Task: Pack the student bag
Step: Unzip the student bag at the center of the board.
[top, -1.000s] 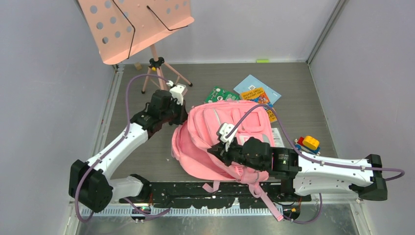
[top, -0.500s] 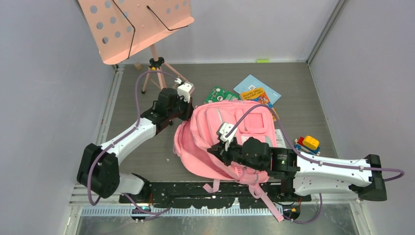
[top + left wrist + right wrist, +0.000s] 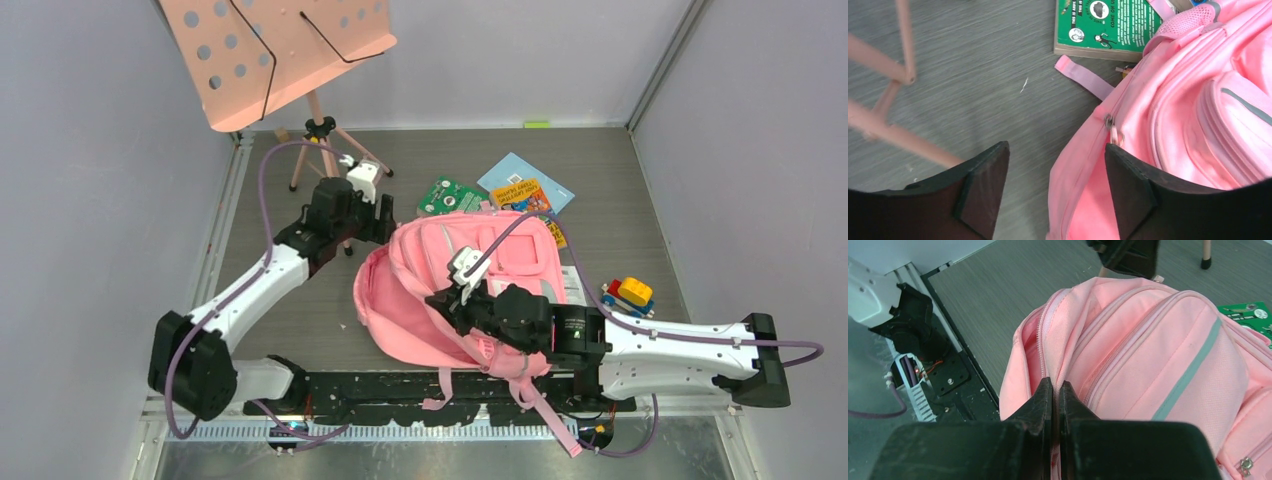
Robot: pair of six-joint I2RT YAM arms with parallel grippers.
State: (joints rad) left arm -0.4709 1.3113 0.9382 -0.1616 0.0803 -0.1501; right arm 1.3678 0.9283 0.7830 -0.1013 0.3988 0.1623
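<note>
My left gripper will move back and down, away from the zip pull (image 3: 1109, 122), onto the loose outer edge of the bag. My right gripper already holds the bag's opposite edge.
The student bag (image 3: 440, 265), a big soft pink backpack, lies on the table between both arms, its main zip gaping on the left side. My left gripper (image 3: 383, 232) is open at the bag's upper left edge. In the left wrist view its gripper (image 3: 1055, 150) straddles the open zip edge (image 3: 1083, 170), and the metal zip pull (image 3: 1109, 122) lies just beyond the right finger (image 3: 1128, 190). My right gripper (image 3: 1056, 385) is shut on the bag's (image 3: 1148, 340) zip edge, near the front of the bag (image 3: 447, 300).
A green book (image 3: 447, 195) and a blue-and-orange book (image 3: 525, 188) lie just behind the bag. A toy of coloured blocks (image 3: 630, 293) sits to its right. The salmon music stand (image 3: 280, 50) rises at the back left, its tripod legs (image 3: 883, 125) close to my left gripper.
My left gripper has opened and drawn back a little to the left from the bag's edge. The right gripper keeps its hold in the same place.
</note>
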